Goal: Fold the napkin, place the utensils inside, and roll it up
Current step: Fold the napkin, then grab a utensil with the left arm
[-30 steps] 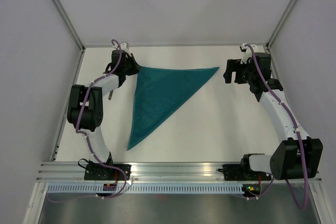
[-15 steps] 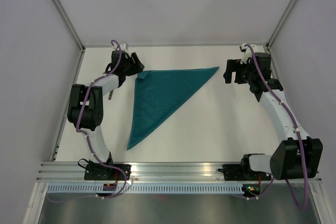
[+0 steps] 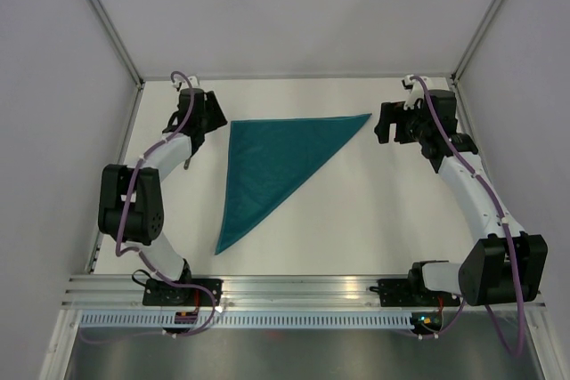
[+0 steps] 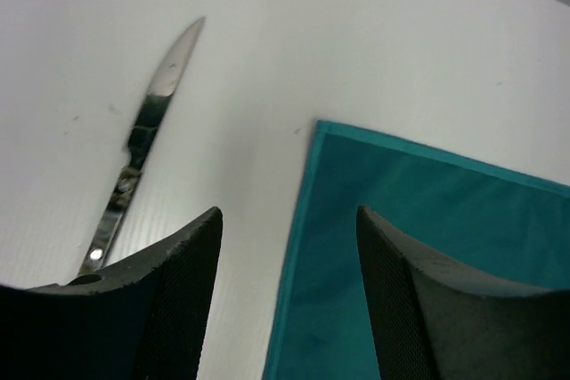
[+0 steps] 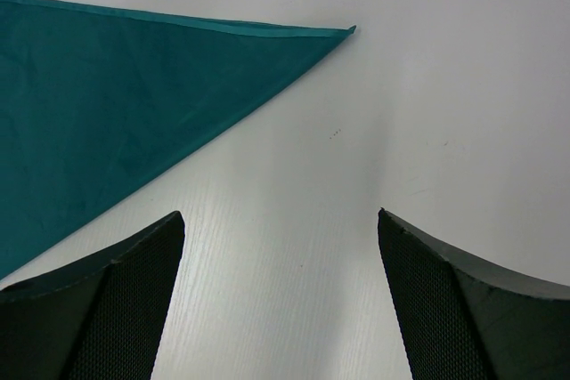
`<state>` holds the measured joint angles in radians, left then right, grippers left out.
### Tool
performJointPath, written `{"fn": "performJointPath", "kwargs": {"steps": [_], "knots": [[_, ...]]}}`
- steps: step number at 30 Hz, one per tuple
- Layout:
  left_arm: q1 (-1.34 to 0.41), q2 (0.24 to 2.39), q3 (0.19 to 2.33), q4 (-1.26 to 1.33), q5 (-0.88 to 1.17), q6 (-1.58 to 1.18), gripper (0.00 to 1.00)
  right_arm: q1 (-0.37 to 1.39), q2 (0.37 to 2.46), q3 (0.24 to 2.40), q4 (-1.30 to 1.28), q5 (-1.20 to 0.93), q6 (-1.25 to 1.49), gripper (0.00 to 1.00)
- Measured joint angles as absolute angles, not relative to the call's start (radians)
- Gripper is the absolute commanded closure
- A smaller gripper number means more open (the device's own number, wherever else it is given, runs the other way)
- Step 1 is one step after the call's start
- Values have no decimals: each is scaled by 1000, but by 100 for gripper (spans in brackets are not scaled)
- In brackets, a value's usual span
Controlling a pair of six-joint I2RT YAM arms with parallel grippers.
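I need to move my left gripper to the left in the top view next and down onto the dark handle of the knife, because the knife is still off the napkin [image 3: 267, 162].
The teal napkin [image 3: 267, 162] lies flat on the white table, folded into a triangle. Its points reach far left, far right and toward the near edge. My left gripper [image 3: 212, 117] is open just left of the napkin's far-left corner [image 4: 427, 246], and the left wrist view shows the cloth's edge lying below and between its open fingers [image 4: 287, 211], untouched. A knife [image 4: 142, 131] with a silvery blade lies on the bare table left of the napkin; its handle end is hidden behind my left finger. My right gripper [image 3: 385, 124] is open over bare table beside the napkin's right tip [image 5: 107, 104], holding nothing [image 5: 280, 214].
White walls and a metal frame [image 3: 116, 37] close in the table at the back and sides. Both arm bases sit on the rail [image 3: 294, 291] at the near edge. Bare white tabletop [image 3: 374, 211] stretches right of the napkin.
My left gripper opened, let go of the napkin's far-left corner and drew back to the left. The corner now lies flat. The right arm barely moved.
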<state>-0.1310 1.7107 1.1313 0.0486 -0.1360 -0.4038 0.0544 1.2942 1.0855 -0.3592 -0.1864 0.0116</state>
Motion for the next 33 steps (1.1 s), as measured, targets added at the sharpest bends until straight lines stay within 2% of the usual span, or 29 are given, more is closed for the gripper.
{"fn": "performJointPath", "kwargs": {"steps": [11, 24, 33], "knots": [[-77, 1699, 1106, -192, -297, -404, 34, 69, 1296, 1085, -373, -210, 12, 8], [-19, 1855, 1188, -261, -312, -383, 38, 70, 1306, 1085, -379, -218, 12, 8], [-8, 1963, 1318, -302, -305, -323, 40, 70, 1306, 1085, -381, -233, 12, 8]]}}
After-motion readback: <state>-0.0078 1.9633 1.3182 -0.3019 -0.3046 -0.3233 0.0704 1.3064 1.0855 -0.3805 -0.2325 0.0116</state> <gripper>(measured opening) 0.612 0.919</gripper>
